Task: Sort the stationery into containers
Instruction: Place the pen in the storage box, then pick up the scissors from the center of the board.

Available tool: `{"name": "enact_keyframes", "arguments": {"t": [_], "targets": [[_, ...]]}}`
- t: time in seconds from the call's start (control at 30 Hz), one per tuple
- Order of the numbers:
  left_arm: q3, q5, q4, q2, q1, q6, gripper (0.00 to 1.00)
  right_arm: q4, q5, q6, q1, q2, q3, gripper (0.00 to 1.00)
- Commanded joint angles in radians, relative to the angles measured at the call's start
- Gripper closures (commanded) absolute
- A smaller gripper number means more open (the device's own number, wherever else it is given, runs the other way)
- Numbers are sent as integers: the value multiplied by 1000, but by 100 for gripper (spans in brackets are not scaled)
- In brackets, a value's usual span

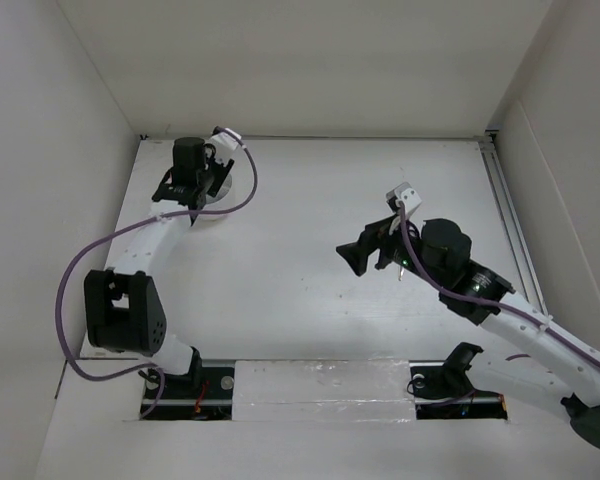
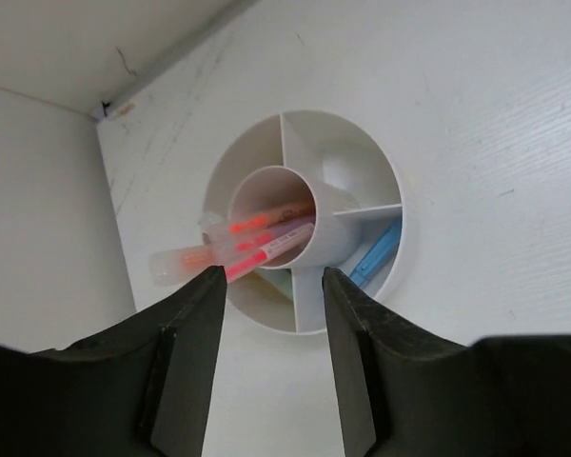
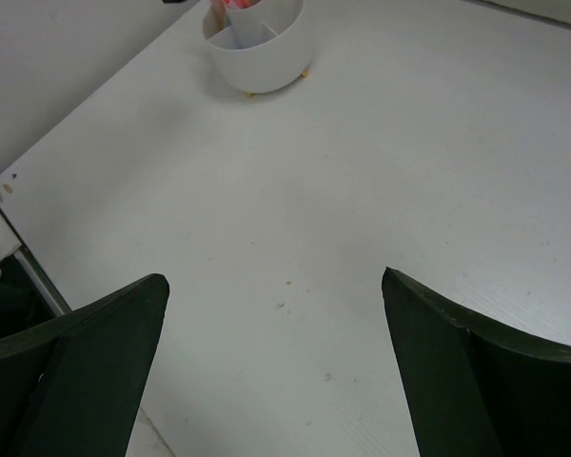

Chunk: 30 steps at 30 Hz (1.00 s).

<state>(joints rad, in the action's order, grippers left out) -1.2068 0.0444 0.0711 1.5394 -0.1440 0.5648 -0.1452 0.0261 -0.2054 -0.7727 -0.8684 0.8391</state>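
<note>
Next, my right gripper moves to its right in the top view and lowers its open fingers onto the scissors' dark handle, which lies below it.
The container (image 2: 362, 176) is a round white tub with dividers and a centre cup. Red, pink and orange pens (image 2: 252, 238) lie in the centre cup, their ends sticking out over the left rim. A blue marker (image 2: 376, 255) rests in the right-hand compartment and a pale green bar (image 2: 278, 279) in the near one. My left gripper (image 2: 271, 276) hangs open just above the tub's near side, with nothing between its fingers. From above, the left gripper (image 1: 193, 200) covers most of the container (image 1: 223, 210). My right gripper (image 1: 358, 258) is wide open over bare table, far from the container (image 3: 266, 57).
White walls enclose the table on the left, back and right; the tub stands close to the left wall (image 2: 38, 209) and the back corner. A metal rail (image 1: 510, 220) runs along the table's right edge. Both arm bases sit at the near edge.
</note>
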Motion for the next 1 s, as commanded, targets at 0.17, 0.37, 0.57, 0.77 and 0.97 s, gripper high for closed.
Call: {"name": "enact_keyframes", "arguments": {"t": [0.17,0.37,0.57,0.77,0.97], "targets": [[0,29,-76,-226,-40,-184,0,52,-123,-12,26,-56,-3,0],[-10,-98,-71,-363,-49,-658,0,-75,-231,-117,214,-204,46,0],[21,-212,-73,-505,-49,-899,0,-163,-367,-316,364,-236,-21,0],[174,-38,-85,-759,-49,-1069,0,-151,-380,-339,519,-173,-112,0],[276,-78,-134,-920,-49,-1039,0,-179,-379,-318,579,-315,-45,9]]}}
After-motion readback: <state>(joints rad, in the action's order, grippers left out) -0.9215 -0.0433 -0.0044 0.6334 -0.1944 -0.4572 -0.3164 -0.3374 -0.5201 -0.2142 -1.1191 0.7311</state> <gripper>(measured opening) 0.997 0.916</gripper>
